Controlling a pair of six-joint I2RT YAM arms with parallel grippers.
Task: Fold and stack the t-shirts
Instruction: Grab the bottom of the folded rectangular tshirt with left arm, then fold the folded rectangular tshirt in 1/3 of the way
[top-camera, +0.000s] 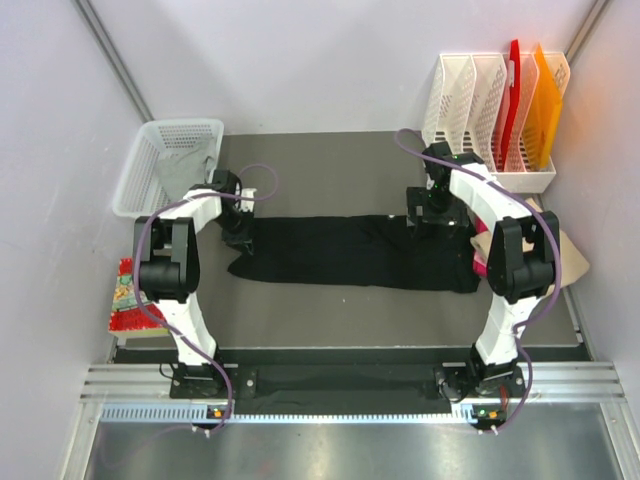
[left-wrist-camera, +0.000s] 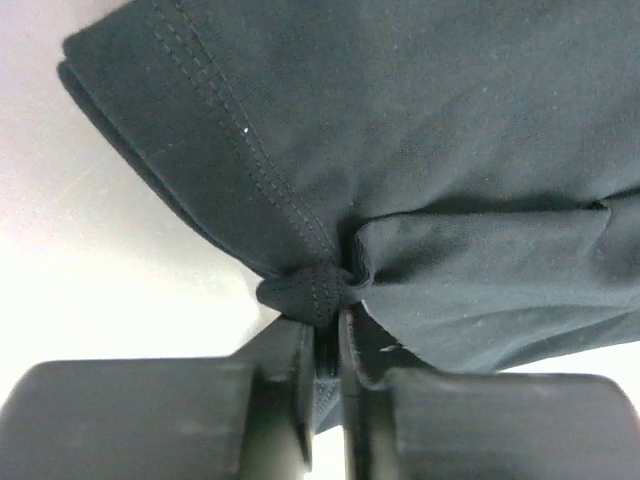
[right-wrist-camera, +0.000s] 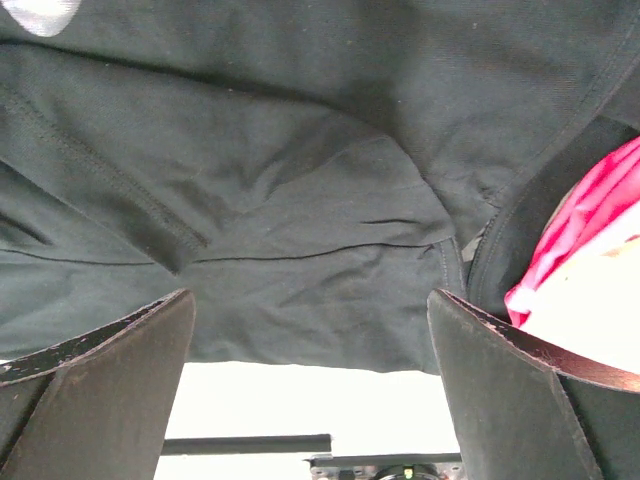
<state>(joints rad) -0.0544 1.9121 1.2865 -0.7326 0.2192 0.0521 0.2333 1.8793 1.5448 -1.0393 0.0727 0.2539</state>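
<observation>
My left gripper will next lift, fold the t-shirt's hem across and release it on the black t-shirt's middle, which is to the gripper's right in the top view.
A black t-shirt lies as a long band across the middle of the table. My left gripper is at the shirt's left end. In the left wrist view this gripper is shut on a bunched piece of the stitched hem. My right gripper hovers over the shirt's far right corner. In the right wrist view it stands wide open, its fingers astride the black cloth's edge and holding nothing. A pink shirt shows just right of the black one, under a tan one. A grey shirt lies in the basket.
A white mesh basket stands at the back left. White file racks with red and orange folders stand at the back right. A red patterned packet lies by the left arm, on the mat's left edge.
</observation>
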